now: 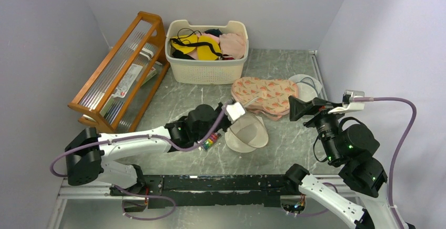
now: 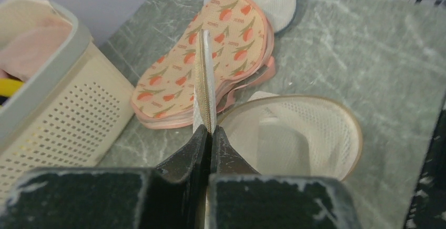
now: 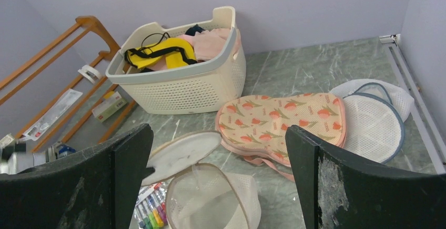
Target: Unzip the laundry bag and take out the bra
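My left gripper should next move down and back toward my base, over the bag's opening, and let go of the lid's rim.
The laundry bag lies unzipped in the middle of the table, a cream mesh drum with its mouth open. Its round lid is lifted up and back. My left gripper is shut on the lid's zip rim, which shows edge-on between the fingers. Only a pale shape shows inside the bag, and I cannot make out the bra. My right gripper hovers wide open to the right of the bag, holding nothing.
A peach printed fabric piece lies just behind the bag, with a white mesh disc to its right. A cream basket of clothes stands at the back, a wooden rack at the left. Coloured markers lie beside the bag.
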Robot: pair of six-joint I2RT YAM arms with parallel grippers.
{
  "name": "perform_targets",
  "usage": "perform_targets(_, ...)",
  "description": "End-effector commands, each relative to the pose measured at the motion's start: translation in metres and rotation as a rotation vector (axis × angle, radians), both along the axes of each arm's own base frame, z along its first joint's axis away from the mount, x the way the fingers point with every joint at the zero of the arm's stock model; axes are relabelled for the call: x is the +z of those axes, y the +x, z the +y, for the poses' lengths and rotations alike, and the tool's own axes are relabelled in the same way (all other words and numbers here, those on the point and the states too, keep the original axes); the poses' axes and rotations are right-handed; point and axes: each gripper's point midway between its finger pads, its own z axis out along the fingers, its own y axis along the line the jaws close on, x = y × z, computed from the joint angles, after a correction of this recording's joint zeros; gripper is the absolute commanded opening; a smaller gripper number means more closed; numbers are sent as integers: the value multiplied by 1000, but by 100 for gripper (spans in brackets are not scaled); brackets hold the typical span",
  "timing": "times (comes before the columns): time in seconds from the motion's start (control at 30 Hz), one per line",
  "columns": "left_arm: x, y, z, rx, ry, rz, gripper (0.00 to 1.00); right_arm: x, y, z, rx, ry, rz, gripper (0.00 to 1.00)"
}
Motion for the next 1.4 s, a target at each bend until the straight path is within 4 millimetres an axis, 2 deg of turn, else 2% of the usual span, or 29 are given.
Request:
perform_targets(0.0,-17,-6,0,-3,227,-222,7,3,-3,-6,-17,11,-8,100)
perform_targets(0.13,-40,-18,-12,-40,378,-317,7,2,-2,-5,-17,8,-6,100)
perform_targets(0.3,-86,-36,-30,-96,593,-413,7,0,-2,-7,-25,5,-3,100)
perform_targets(0.47,-121,-50,-41,-154,688,-459,7,0,-3,-9,-31,7,-4,100)
perform_targets(0.57,-145,-64,-50,-233,711,-426,9,-1,-4,-11,-34,9,-2,100)
perform_targets(0.7,-188,-83,-54,-337,795,-345,12,-3,-5,-11,-34,9,-1,100)
perform_targets(0.77,-204,-90,-52,-369,836,-288,19,-3,-5,-12,-35,11,0,100)
perform_targets(0.83,-212,-95,-51,-389,843,-243,25,-4,-5,-12,-35,10,2,100)
perform_targets(0.97,-213,-105,-48,-427,825,-172,42,-5,-5,-11,-33,11,3,100)
perform_targets(1.1,-192,-109,-50,-454,754,-87,53,-5,-4,-10,-28,10,2,100)
perform_targets(1.13,-183,-111,-50,-471,725,-57,62,-5,-4,-9,-29,9,3,100)
perform_targets(1.17,-176,-113,-50,-502,697,-25,81,-6,-4,-9,-28,9,4,100)
perform_targets(1.2,-168,-114,-49,-524,671,3,96,-7,-3,-8,-28,7,5,100)
perform_targets(1.23,-160,-113,-49,-532,640,23,100,-7,-3,-8,-26,7,5,100)
perform_targets(1.37,-129,-103,-46,-519,518,70,99,-8,-2,-6,-22,7,10,100)
